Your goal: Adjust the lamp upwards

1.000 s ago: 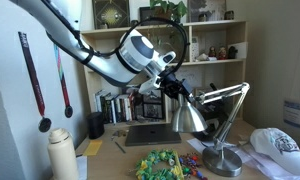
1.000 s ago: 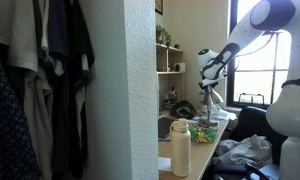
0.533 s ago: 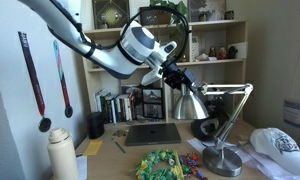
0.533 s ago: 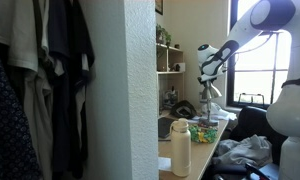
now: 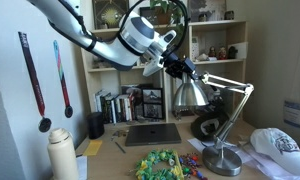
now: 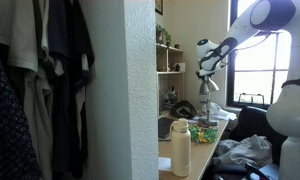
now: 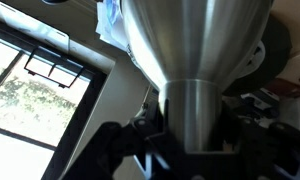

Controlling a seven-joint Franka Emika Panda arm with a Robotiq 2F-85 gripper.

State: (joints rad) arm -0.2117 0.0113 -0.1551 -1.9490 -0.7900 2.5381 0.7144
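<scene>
The jointed arm's upper part is nearly level, so my gripper should next move up to raise the shade by its neck, then release it.
The lamp is a brushed silver desk lamp. Its bell-shaped shade (image 5: 191,93) hangs high above the desk, its jointed arm (image 5: 230,100) runs down to a round flat base (image 5: 223,159). My gripper (image 5: 180,68) is shut on the narrow neck at the top of the shade. In the wrist view the shade (image 7: 190,50) fills the middle and my fingers (image 7: 187,135) clasp its neck on both sides. In an exterior view the lamp (image 6: 209,103) is small and far, under my gripper (image 6: 207,78).
A bookshelf (image 5: 215,45) with books and ornaments stands behind the lamp. On the desk are a laptop (image 5: 150,133), a colourful heap (image 5: 162,164), a cream bottle (image 5: 60,153), a black cup (image 5: 95,124) and a white cap (image 5: 282,143). A white wall (image 6: 115,90) blocks much of an exterior view.
My gripper has lifted the lamp shade upward and a little to the right. The lamp's arm has unfolded higher. The base has stayed in place.
</scene>
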